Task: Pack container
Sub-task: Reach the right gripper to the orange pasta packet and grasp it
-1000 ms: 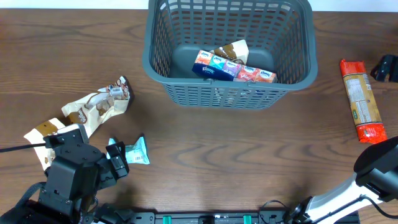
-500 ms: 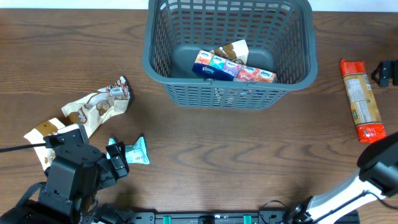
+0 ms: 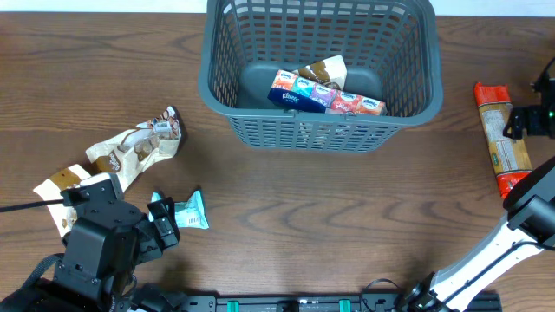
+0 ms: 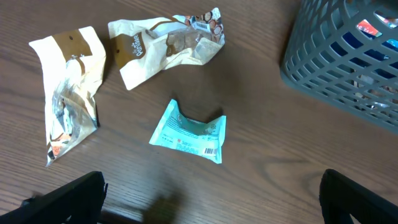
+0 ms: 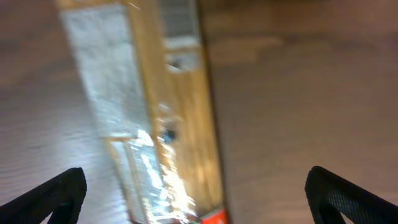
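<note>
My right gripper is above the package, which lies toward the left in the right wrist view, so it should move over the middle of the long orange-red package and go down astride it.
The container, a dark grey-blue lattice basket, stands at the back centre and holds a colourful tissue pack and a cream snack pack. Its corner shows in the left wrist view. My left gripper is open and empty at the front left, next to a small teal packet, which lies ahead of the fingers in the left wrist view. My right gripper is open beside a long orange-red package; that package is blurred under the open fingers in the right wrist view.
Two crumpled cream-and-brown snack bags lie at the left, one nearer the basket and one by the left arm. The right arm's link crosses the front right corner.
My right gripper has moved from the far right edge toward the front and left, up to the long orange-red package. The left arm and all objects have stayed still.
</note>
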### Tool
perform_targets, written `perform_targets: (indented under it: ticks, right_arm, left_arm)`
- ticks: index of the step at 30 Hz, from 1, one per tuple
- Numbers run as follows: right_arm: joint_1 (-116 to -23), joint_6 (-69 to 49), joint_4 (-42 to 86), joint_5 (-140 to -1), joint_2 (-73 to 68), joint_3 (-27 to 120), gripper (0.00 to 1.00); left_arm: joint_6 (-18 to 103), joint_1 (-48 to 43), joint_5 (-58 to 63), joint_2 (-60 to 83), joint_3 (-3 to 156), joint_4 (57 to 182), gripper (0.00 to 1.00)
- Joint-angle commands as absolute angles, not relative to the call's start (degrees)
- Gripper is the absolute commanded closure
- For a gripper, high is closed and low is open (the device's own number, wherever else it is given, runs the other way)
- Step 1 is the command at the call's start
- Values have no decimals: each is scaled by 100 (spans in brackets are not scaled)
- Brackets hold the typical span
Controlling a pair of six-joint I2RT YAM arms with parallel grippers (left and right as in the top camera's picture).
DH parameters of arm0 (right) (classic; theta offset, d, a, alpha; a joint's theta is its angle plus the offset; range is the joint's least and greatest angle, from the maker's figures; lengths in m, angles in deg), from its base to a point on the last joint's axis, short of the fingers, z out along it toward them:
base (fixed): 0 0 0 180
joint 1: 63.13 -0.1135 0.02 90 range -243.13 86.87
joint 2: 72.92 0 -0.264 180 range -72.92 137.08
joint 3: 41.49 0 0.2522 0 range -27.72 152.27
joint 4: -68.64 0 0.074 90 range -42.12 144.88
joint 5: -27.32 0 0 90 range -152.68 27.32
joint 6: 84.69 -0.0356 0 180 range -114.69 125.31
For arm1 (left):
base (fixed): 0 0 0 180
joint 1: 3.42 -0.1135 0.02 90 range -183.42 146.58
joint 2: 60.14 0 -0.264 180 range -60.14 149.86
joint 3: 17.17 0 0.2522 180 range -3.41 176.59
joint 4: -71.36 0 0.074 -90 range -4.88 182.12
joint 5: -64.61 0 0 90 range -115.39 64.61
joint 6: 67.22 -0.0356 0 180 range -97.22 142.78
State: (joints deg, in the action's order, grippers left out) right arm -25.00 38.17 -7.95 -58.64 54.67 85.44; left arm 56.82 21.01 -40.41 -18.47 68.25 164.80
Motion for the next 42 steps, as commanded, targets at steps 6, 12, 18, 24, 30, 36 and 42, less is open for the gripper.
perform_targets:
  ticks: [6,12,18,24,30,36,42]
  right_arm:
    - [-2483,3619,-900,-5447,5496,8572,1]
    - [-2653,3839,-998,-5928,5627,8572,1]
    - [-2809,4043,-1020,-5948,5939,8572,1]
    - [-2809,4069,-1027,-5906,6191,8572,1]
    - [-2767,4073,-1027,-5910,6296,8572,1]
    - [-2715,4071,-1016,-5993,6361,8467,1]
    - [-2656,3870,-756,-5989,6394,8041,1]
  left_arm:
    - [5586,2066,-4111,-1830,6862,16506,1]
    - [5586,2066,-4111,-1830,6862,16506,1]
    - [5586,2064,-4111,-1830,6862,16506,1]
    - [5586,2064,-4111,-1830,6862,16506,1]
    - [5586,2064,-4111,-1830,6862,16506,1]
    - [5586,2064,-4111,-1830,6862,16506,1]
    - [5586,2064,-4111,-1830,6862,16506,1]
